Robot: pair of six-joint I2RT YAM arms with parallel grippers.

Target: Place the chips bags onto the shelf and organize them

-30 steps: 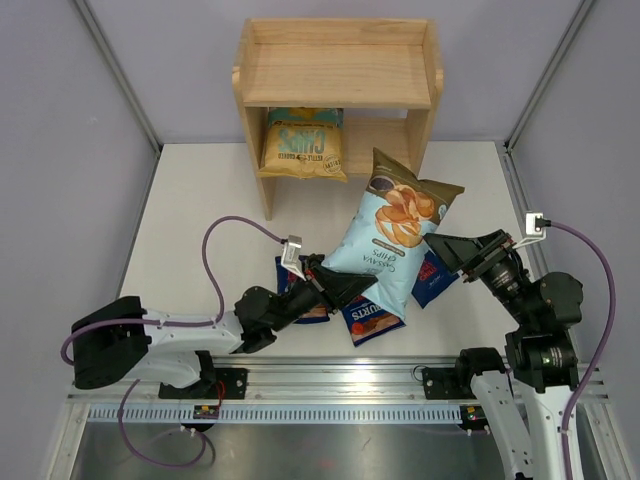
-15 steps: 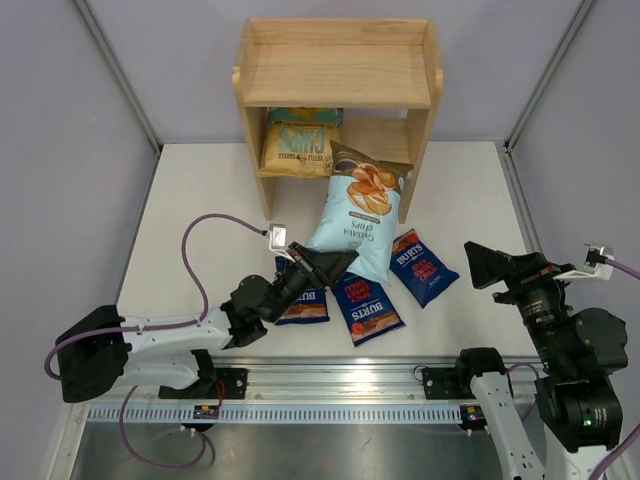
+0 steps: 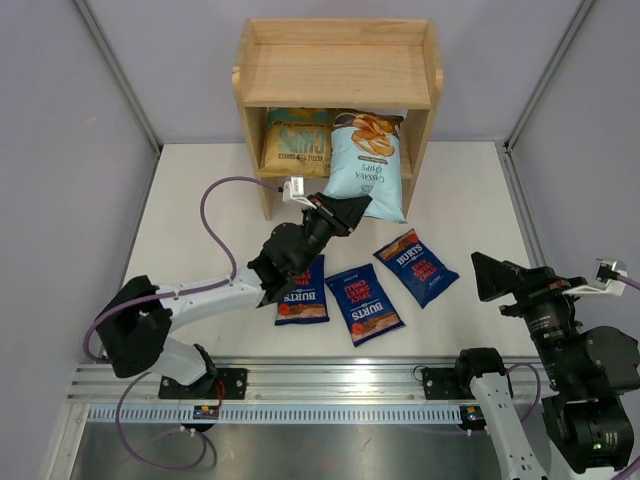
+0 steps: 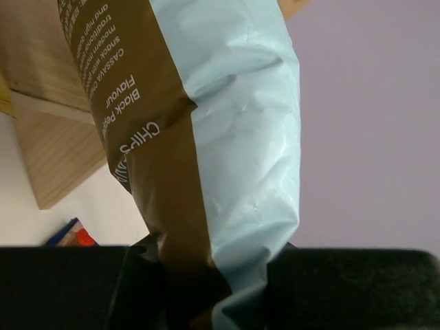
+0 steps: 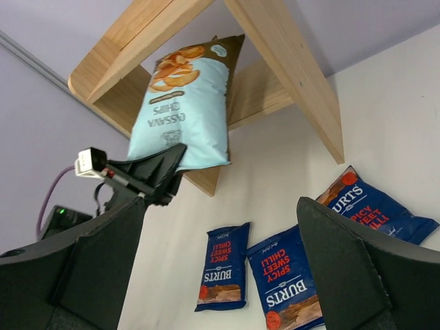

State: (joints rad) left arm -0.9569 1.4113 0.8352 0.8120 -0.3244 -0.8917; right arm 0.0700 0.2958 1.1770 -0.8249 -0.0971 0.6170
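The held bag's bottom still sticks out, so next I should push my left gripper outward, deeper onto the shelf's lower level beside the tan-and-teal bag, and release there.
My left gripper is shut on the bottom edge of the pale blue, brown-topped bag and holds it upright against the right half of the wooden shelf's lower tier. The same bag fills the left wrist view and shows in the right wrist view. The tan-and-teal bag stands on the lower tier's left half. Three dark blue Burts bags lie flat on the table: left, middle, right. My right gripper is open and empty at the right, raised above the table.
The shelf's top tier holds nothing. Grey walls with metal frame rails close in the table on three sides. The left arm's purple cable loops over the table's left part.
My left gripper carried the pale blue bag from above the table's middle to the shelf's lower tier. My right gripper let go of it and drew back to the right.
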